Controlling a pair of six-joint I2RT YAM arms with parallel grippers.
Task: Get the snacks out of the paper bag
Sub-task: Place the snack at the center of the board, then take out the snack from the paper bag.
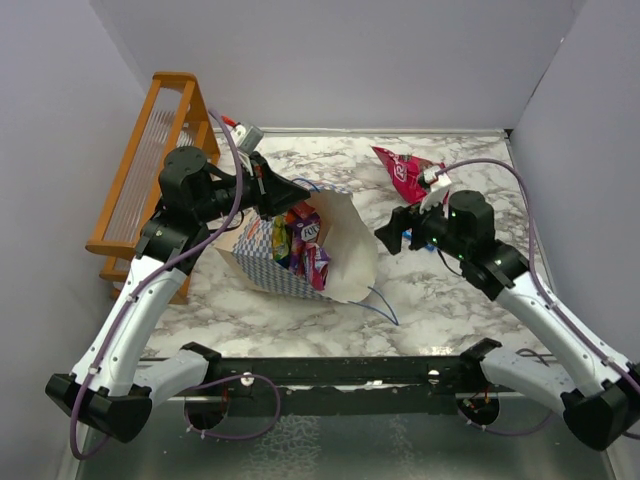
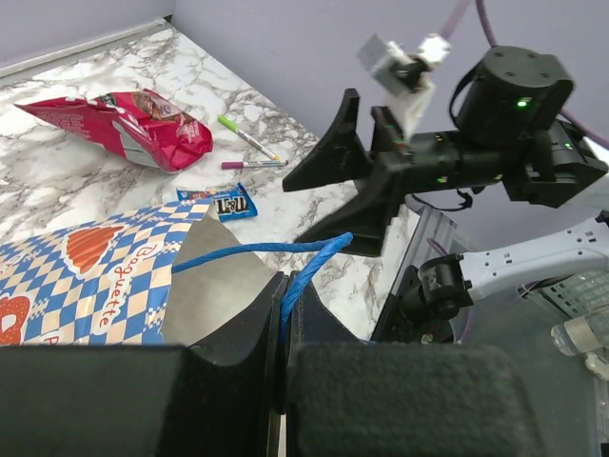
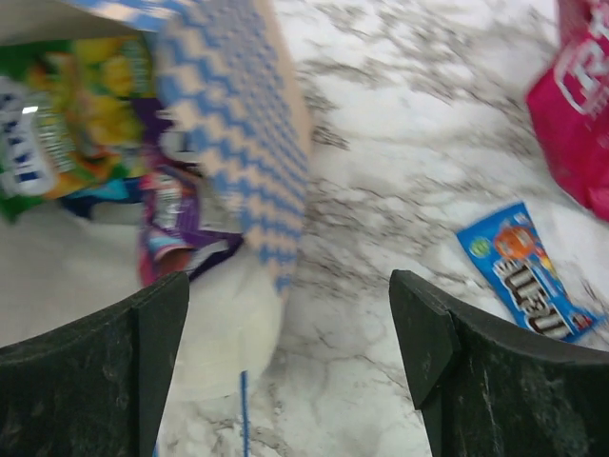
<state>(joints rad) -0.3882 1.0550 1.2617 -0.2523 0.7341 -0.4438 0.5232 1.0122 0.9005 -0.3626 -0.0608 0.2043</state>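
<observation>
The right gripper reaches down and across next onto the purple packet nearest the bag's opening (image 1: pixel 316 265) (image 3: pixel 181 224), which lies below the gripper, to its left in the top view.
The paper bag (image 1: pixel 352 248) lies on its side at mid-table with its mouth facing right. My left gripper (image 1: pixel 272 192) holds the bag's upper edge up, shut on the blue cord handle (image 2: pixel 303 274). Several snacks (image 1: pixel 303 243) lie inside; the right wrist view shows a green-yellow packet (image 3: pixel 67 124) and a purple packet (image 3: pixel 173 221) in the mouth. A pink-red packet (image 1: pixel 404 172) and a small blue packet (image 3: pixel 526 270) lie on the marble to the right of the bag. My right gripper (image 1: pixel 391 231) hovers open and empty just right of the bag's mouth.
An orange wooden rack (image 1: pixel 150 165) stands along the left wall. A green pen (image 2: pixel 245 136) and a purple pen (image 2: pixel 253 165) lie near the blue packet (image 2: pixel 221 202). The bag's other blue handle (image 1: pixel 383 303) trails toward the near edge.
</observation>
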